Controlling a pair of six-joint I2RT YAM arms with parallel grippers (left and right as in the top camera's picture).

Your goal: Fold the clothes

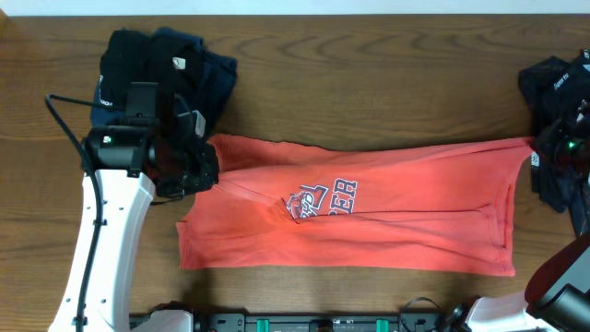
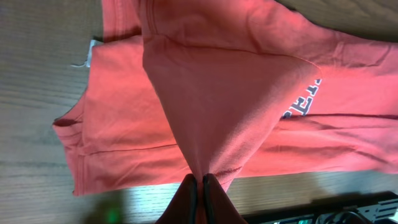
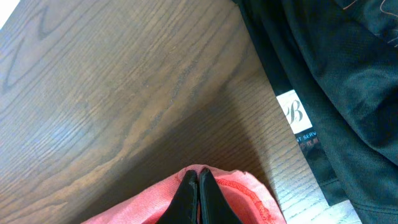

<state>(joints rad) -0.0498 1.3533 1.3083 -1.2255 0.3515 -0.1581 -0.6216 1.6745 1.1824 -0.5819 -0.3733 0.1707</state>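
Observation:
My left gripper holds the raised fold and will next move slightly back over the shirt's flat near panel (image 1: 241, 238) (image 2: 146, 163) and let the fold go, because that panel is spread out under the hanging cloth.
The clothes' orange-red T-shirt (image 1: 369, 221) lies stretched across the wooden table, its navy-and-white lettering (image 1: 324, 199) facing up. My left gripper (image 1: 210, 171) is shut on a pinch of its left side, and the fabric rises in a taut fold to the jaws (image 2: 200, 182). At the shirt's far right corner my right gripper (image 1: 540, 152) is shut on the stitched hem (image 3: 249, 190). A navy and black garment pile (image 1: 161, 69) sits at the back left behind the left arm. Another dark garment (image 1: 558, 101) lies bunched at the right edge.
The right wrist view shows a black garment (image 3: 329, 68) with a white label (image 3: 296, 116) close beside the held hem. The left arm's white link (image 1: 106, 240) crosses the front left. Black arm mounts (image 1: 323, 323) line the front edge.

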